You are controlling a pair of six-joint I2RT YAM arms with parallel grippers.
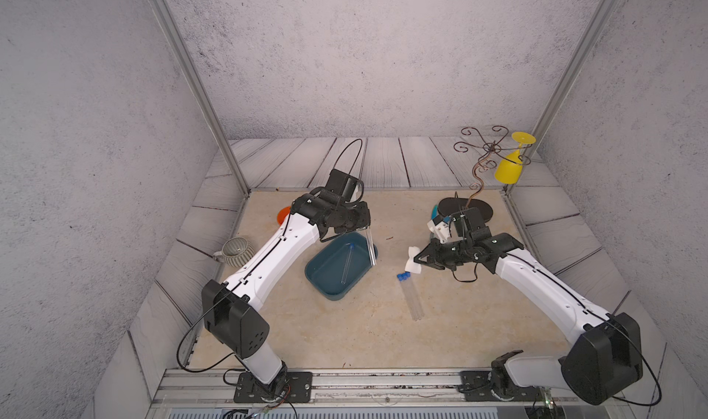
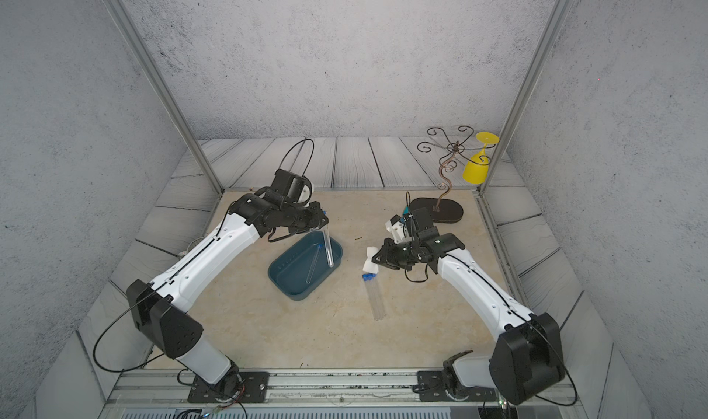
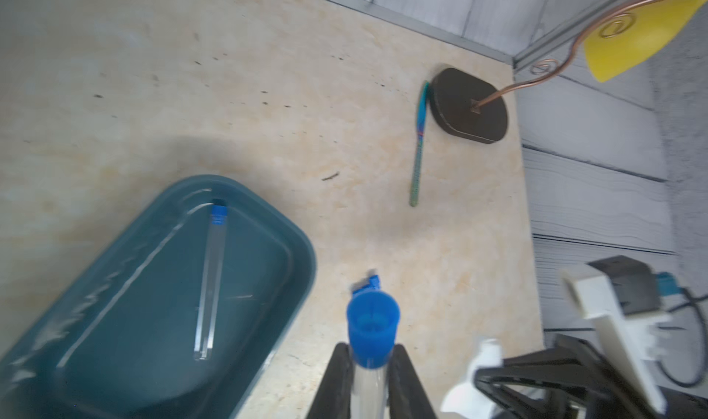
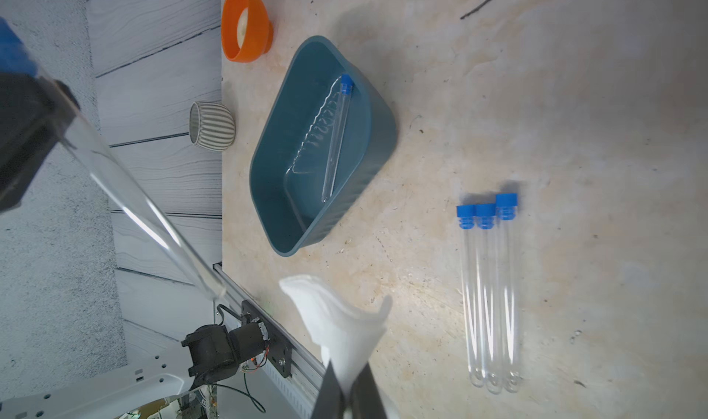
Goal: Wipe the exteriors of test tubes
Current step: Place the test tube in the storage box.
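My left gripper will lower into the teal tub and release the tube by the tub's mug-side, as the bottom beside the one tube already in there is empty.
My left gripper (image 3: 369, 349) is shut on a clear test tube (image 1: 371, 248) just below its blue cap (image 3: 372, 319). The tube hangs slanting over the far edge of the teal tub (image 1: 337, 297). A second test tube (image 3: 210, 279) lies in the tub. Three more test tubes (image 4: 490, 294) lie side by side on the table, between the tub and my right arm. My right gripper (image 4: 348, 367) is shut on a folded white cloth (image 4: 337, 317) and hovers just behind those tubes' caps (image 1: 402, 277), apart from the held tube.
A wire stand on a dark oval base (image 1: 465, 208) carries a yellow glass (image 1: 507, 166) at the back right. A teal-handled knife (image 3: 419, 145) lies beside the base. A striped mug (image 1: 235, 250) and an orange bowl (image 4: 245, 26) sit along the left edge.
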